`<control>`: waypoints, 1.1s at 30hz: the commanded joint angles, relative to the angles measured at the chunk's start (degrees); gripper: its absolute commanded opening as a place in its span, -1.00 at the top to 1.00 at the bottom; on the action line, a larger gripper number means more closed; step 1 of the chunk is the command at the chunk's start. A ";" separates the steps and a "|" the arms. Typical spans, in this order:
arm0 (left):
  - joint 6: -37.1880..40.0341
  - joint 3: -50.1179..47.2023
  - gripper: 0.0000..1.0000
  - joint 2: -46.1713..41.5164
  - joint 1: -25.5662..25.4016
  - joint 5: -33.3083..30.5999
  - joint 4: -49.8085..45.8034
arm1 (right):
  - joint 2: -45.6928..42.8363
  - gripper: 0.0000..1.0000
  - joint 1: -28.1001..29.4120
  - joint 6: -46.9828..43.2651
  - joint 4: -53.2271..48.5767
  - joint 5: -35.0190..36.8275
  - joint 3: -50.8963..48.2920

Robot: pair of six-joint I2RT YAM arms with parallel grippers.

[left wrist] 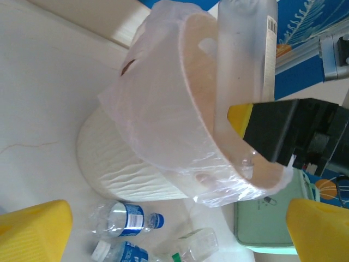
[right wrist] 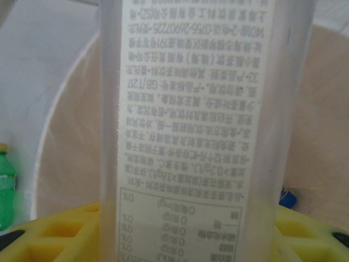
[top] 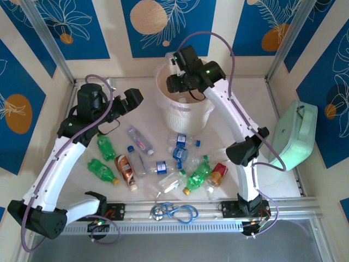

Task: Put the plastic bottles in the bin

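My right gripper moves down toward the bin's opening (right wrist: 313,147) next and releases the frosted white plastic bottle (right wrist: 202,125), since that opening lies right below the gripper.
My right gripper (top: 182,82) hangs over the bin (top: 188,117), shut on a frosted white plastic bottle (right wrist: 202,125) with a printed label. That bottle (left wrist: 242,65) lies slantwise across the bin's mouth, over the thin plastic liner. The bin (left wrist: 125,169) is cream-white and ribbed. My left gripper (top: 136,98) is open and holds nothing, left of the bin and above the table. Several bottles lie on the table in front of the bin: green ones (top: 106,147), a brown one (top: 126,170), clear ones with blue labels (top: 140,140) and a red one (top: 219,174).
A mint-green case (top: 297,134) leans against the right wall. A blue cable loop (top: 177,212) lies on the metal rail at the front edge. Two clear bottles with blue labels (left wrist: 122,218) lie close to the bin's base.
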 commanded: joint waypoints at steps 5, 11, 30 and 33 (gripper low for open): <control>1.55 -0.15 -1.00 -1.19 0.44 -3.09 -2.24 | -0.10 0.23 1.62 -2.65 0.00 -2.30 0.05; 1.72 0.07 -1.00 -0.91 0.51 -2.90 -2.67 | -1.61 0.25 2.56 -1.17 0.67 -5.21 -2.31; 1.99 -1.06 -1.00 -0.63 0.62 -4.01 -3.57 | -8.71 0.24 -1.74 -1.08 -0.25 -0.25 -9.03; 1.48 -1.67 -0.99 -0.35 0.73 -4.64 -3.96 | -9.57 0.24 -2.54 -1.38 0.46 0.08 -11.91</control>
